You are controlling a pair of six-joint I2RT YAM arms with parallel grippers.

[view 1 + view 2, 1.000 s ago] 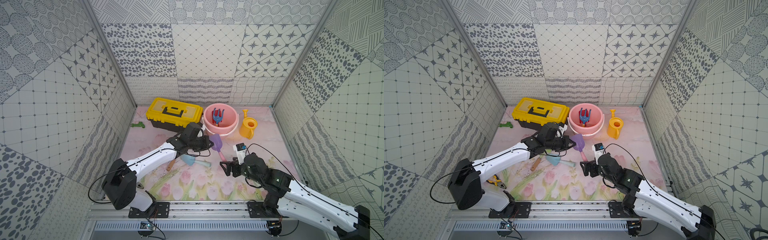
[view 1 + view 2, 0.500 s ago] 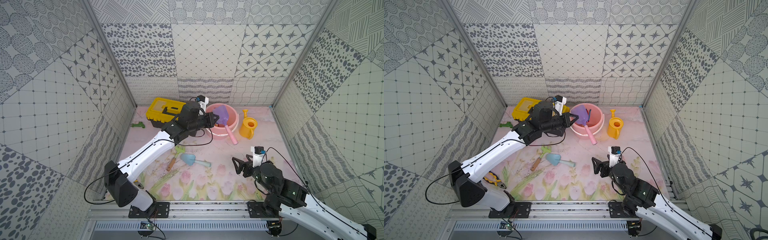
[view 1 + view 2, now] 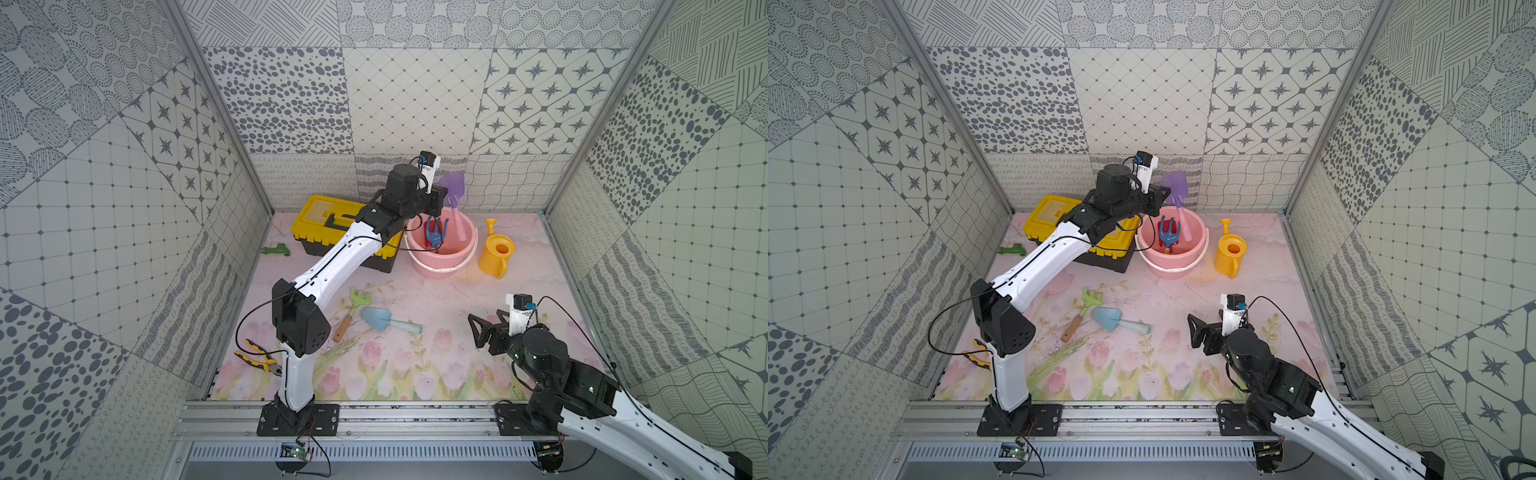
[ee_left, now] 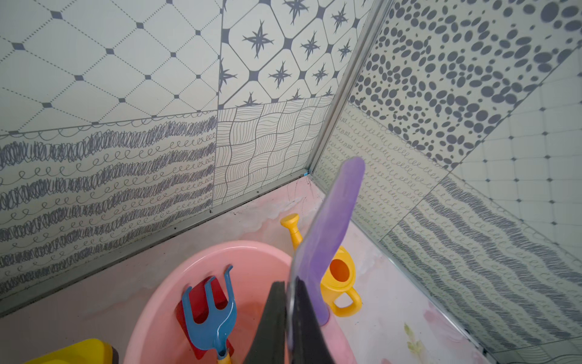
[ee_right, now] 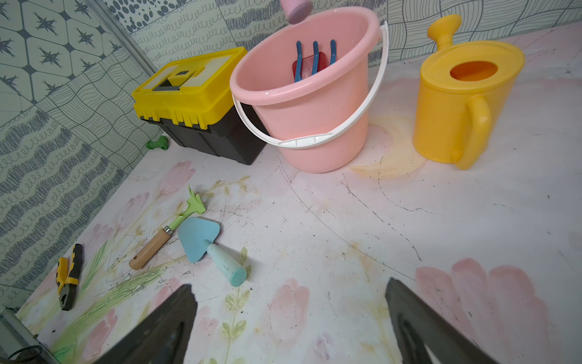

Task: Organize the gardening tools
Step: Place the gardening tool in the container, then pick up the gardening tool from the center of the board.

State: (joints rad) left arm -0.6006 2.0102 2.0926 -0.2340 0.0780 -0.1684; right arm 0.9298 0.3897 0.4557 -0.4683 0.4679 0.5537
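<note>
My left gripper should next lower the purple scoop (image 3: 453,185) handle-end first past the bucket's rim and let go of it, because the bucket's open space beside the blue fork is below my left gripper.
My left gripper (image 3: 441,200) (image 4: 291,283) is shut on the purple scoop (image 3: 453,185) (image 4: 333,227), held blade up over the pink bucket (image 3: 440,262) (image 5: 315,126). The scoop's pink handle end (image 5: 296,9) hangs just above the rim. Inside the bucket lean a blue fork (image 4: 211,312) and a red spade (image 4: 201,296). On the mat lie a green rake (image 3: 358,299) (image 5: 193,205) and a light-blue trowel (image 3: 376,318) (image 5: 198,236). A yellow watering can (image 3: 496,253) stands right of the bucket. My right gripper (image 3: 486,319) (image 5: 288,283) hovers open and empty at the front right.
A yellow-lidded black toolbox (image 3: 328,220) stands left of the bucket under my left arm. Yellow-and-black pliers (image 3: 257,357) lie at the front left. A small green object (image 3: 276,250) rests by the left wall. Patterned walls close in three sides.
My left arm has lifted the purple scoop higher and carried it back over the bucket, turning the blade up. The right arm has drawn back toward the front right.
</note>
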